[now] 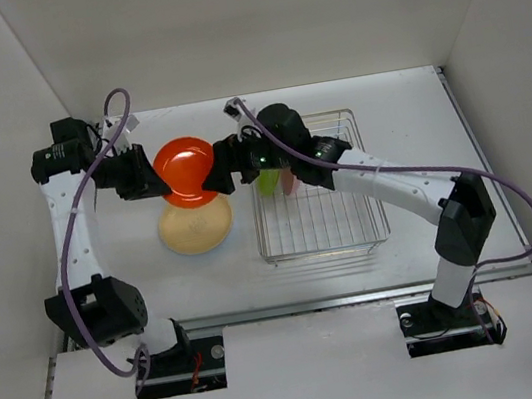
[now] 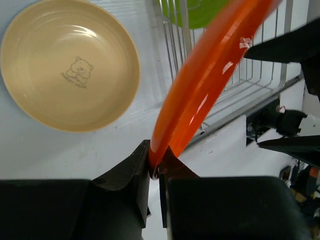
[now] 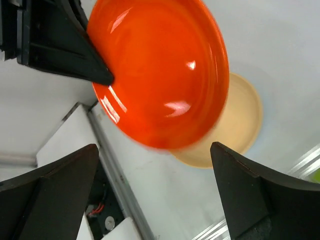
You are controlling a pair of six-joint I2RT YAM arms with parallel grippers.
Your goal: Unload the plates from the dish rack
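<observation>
The beige plate (image 1: 195, 226) lies under the orange one, so my left gripper next needs to go left in the top view and down to release on bare table.
An orange plate (image 1: 185, 169) hangs tilted in the air above a beige plate (image 1: 195, 226) that lies on the table left of the dish rack (image 1: 320, 221). My left gripper (image 1: 159, 176) is shut on the orange plate's left rim; the wrist view shows the jaws (image 2: 156, 165) pinching the rim of the plate (image 2: 210, 70). My right gripper (image 1: 220, 166) is open just right of the plate, and its fingers stand wide apart with the plate (image 3: 160, 75) beyond them, untouched. A green plate (image 1: 268, 181) and a pink plate (image 1: 287, 181) stand in the rack's left end.
The beige plate (image 2: 70, 65) has a small bear drawing in its middle. The rack's wire bars (image 2: 250, 75) lie to the right of the orange plate. White walls enclose the table on three sides. The right arm stretches across over the rack.
</observation>
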